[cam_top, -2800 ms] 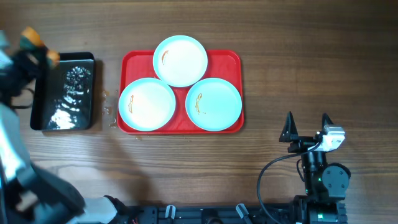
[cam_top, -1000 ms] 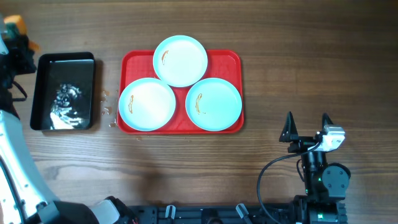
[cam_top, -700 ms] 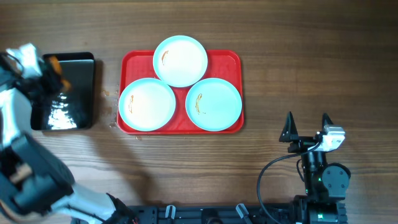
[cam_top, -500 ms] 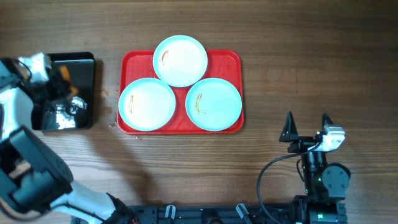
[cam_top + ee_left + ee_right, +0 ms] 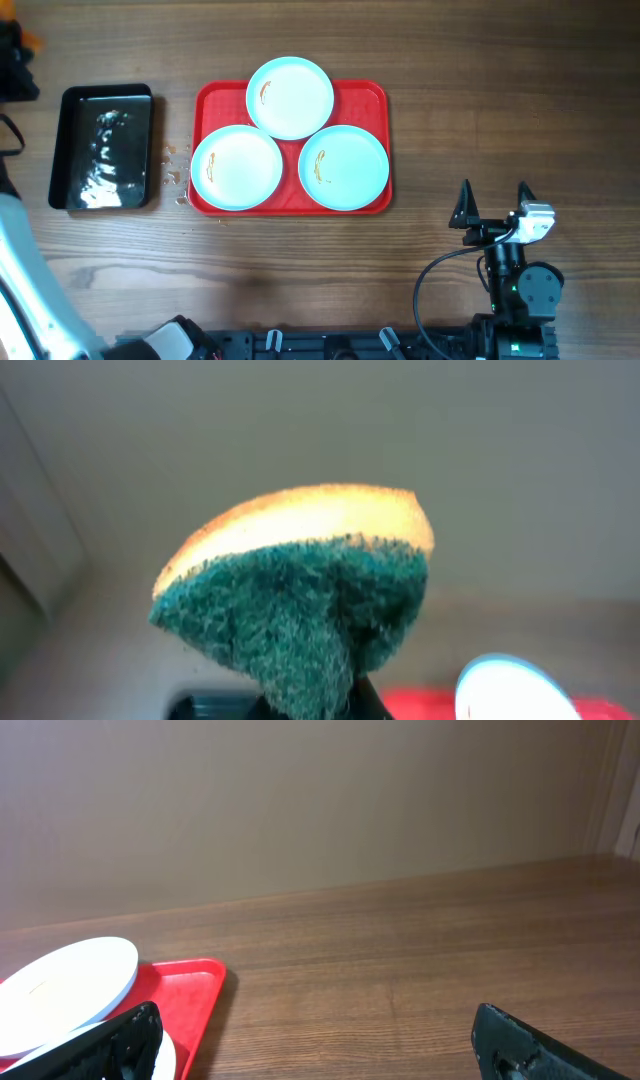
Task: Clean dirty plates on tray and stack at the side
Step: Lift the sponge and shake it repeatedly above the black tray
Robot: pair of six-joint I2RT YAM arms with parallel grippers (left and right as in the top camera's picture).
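Note:
The sponge comes down next with my left gripper, which swings over and releases it on the smeared plate nearest the pan, below that gripper, to its right in the overhead view.
Three pale mint plates lie on the red tray (image 5: 375, 100): the back plate (image 5: 290, 97), the front left plate (image 5: 236, 168) and the front right plate (image 5: 344, 166). Each carries a thin orange-brown smear near its left side. My left gripper (image 5: 18, 60) is raised at the table's far left corner, beyond the black pan, and is shut on a green-and-yellow sponge (image 5: 300, 580) that fills the left wrist view. At the front right my right gripper (image 5: 493, 205) stands open and holds nothing, well clear of the tray.
A black rectangular pan (image 5: 62, 150) with water in it sits left of the tray. Small wet specks (image 5: 176, 172) dot the wood between pan and tray. Bare wood lies right of the tray (image 5: 185, 995) in the right wrist view.
Half a second ago my left gripper and the sponge were down at the pan. They have since risen to the far left corner. Plates, tray and right arm are unmoved.

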